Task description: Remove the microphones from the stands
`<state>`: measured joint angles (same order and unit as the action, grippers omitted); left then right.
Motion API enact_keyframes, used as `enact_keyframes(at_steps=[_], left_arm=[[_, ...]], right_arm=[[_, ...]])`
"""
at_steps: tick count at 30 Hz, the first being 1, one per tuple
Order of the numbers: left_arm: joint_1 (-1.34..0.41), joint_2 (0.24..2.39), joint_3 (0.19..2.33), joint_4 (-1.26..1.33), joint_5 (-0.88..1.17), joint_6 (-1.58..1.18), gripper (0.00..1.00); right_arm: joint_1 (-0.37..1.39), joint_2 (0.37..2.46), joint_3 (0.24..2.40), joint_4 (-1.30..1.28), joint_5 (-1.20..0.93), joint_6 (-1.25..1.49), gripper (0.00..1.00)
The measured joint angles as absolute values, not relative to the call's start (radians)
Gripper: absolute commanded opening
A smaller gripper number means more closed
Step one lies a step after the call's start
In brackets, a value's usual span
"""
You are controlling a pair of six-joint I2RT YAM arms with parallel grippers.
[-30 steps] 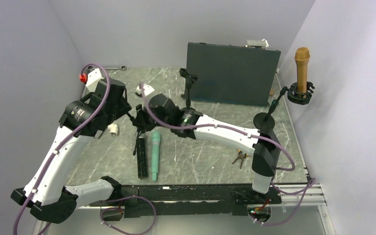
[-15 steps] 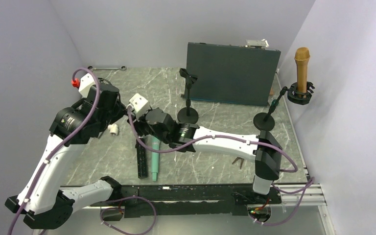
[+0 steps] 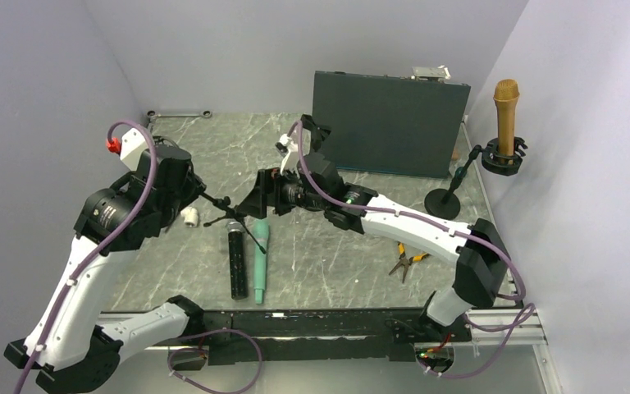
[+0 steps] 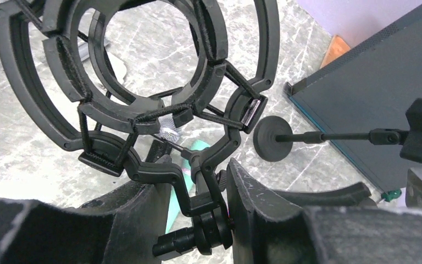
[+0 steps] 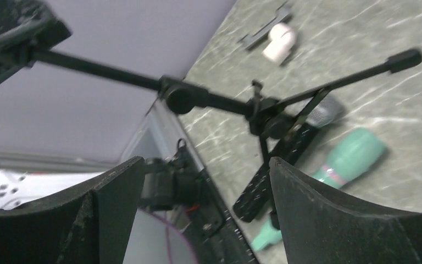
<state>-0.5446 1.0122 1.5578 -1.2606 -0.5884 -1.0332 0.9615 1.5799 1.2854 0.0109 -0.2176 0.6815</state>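
Note:
Next, the left gripper lowers back and to the left in the top view and releases the stand on the tabletop's bare near corner, with the stand's shock-mount ring empty.
The black microphone [image 3: 237, 264] lies flat on the table, grey head toward the back, next to a teal microphone [image 3: 260, 261]. Both also show in the right wrist view, black microphone [image 5: 286, 159] and teal one [image 5: 346, 159]. My left gripper [image 3: 199, 194] is shut on the swivel joint of the small tripod stand [image 3: 231, 210], which hangs above the table. In the left wrist view the left gripper [image 4: 211, 220] pinches that joint, and the stand's shock-mount ring [image 4: 137, 82] is empty. My right gripper [image 3: 256, 202] is open and holds nothing, just right of the stand's legs [image 5: 264, 118].
A gold microphone [image 3: 506, 111] stands upright in another mount [image 3: 504, 158] at the far right. A dark panel [image 3: 390, 123] leans at the back, with a clip stand [image 3: 315, 135] before it. Pliers [image 3: 406, 261], a white fitting [image 3: 189, 216] and a wrench [image 3: 176, 115] lie about.
My right gripper has opened and moved right, away from the stand. The left arm has drawn the stand slightly left.

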Motion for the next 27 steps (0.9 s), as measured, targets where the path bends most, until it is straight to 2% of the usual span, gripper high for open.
enact_keyframes(at_steps=[9, 17, 21, 27], left_arm=[[-0.545, 1.029, 1.638, -1.374, -0.725, -0.969, 0.0], [-0.507, 0.941, 1.633, -1.389, -0.842, -0.741, 0.0], [-0.43, 0.876, 1.566, -1.393, -0.872, -0.653, 0.0], [-0.214, 0.822, 1.404, -1.382, -0.851, -0.58, 0.0]], right_arm=[[0.984, 1.483, 1.266, -0.007, -0.246, 0.73, 0.87], [0.971, 1.445, 1.258, -0.009, -0.212, 0.708, 0.88], [0.963, 1.445, 1.24, -0.022, -0.21, 0.706, 0.88], [0.955, 1.444, 1.23, -0.03, -0.209, 0.699, 0.87]])
